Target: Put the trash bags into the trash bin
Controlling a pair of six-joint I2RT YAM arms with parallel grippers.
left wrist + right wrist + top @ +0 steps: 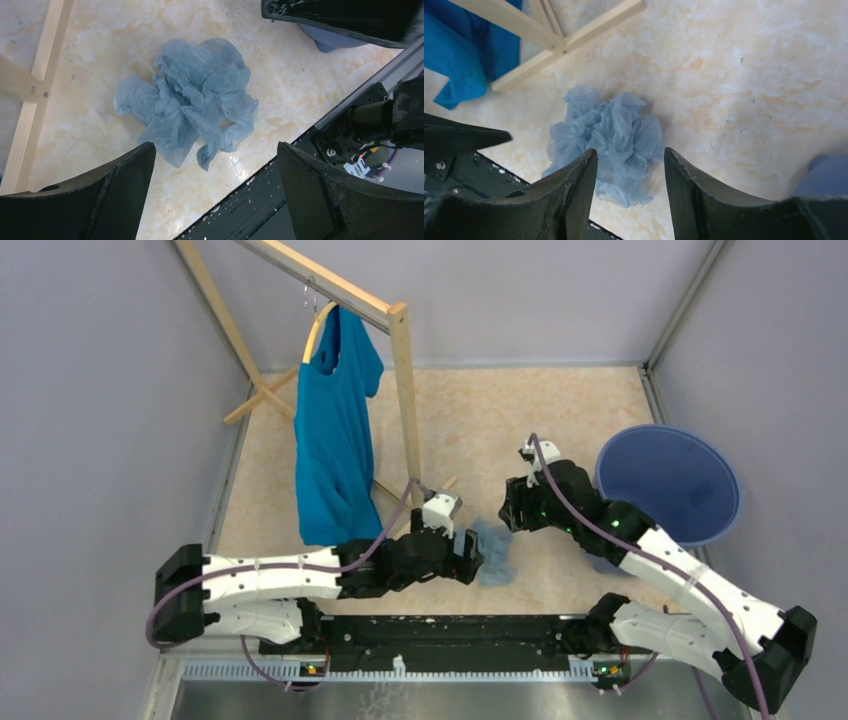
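Observation:
The robot's left gripper will go down onto the bag's loose pointed tip (204, 157) and close, because the tip sticks out between the open fingers in the left wrist view.
The crumpled pale-blue trash bag (495, 550) lies on the floor between my two grippers; it also shows in the left wrist view (192, 100) and the right wrist view (611, 137). The round blue trash bin (668, 483) stands at the right, behind my right arm. My left gripper (474, 557) is open and empty, just left of the bag (215, 150). My right gripper (510, 512) is open and empty, above the bag's right side, with the bag showing between its fingers (630, 155).
A teal T-shirt (335, 430) hangs on a wooden rack (405, 390) at the back left; the rack's foot bars (569, 37) lie near the bag. The black base rail (440, 630) runs along the near edge. Grey walls enclose the floor.

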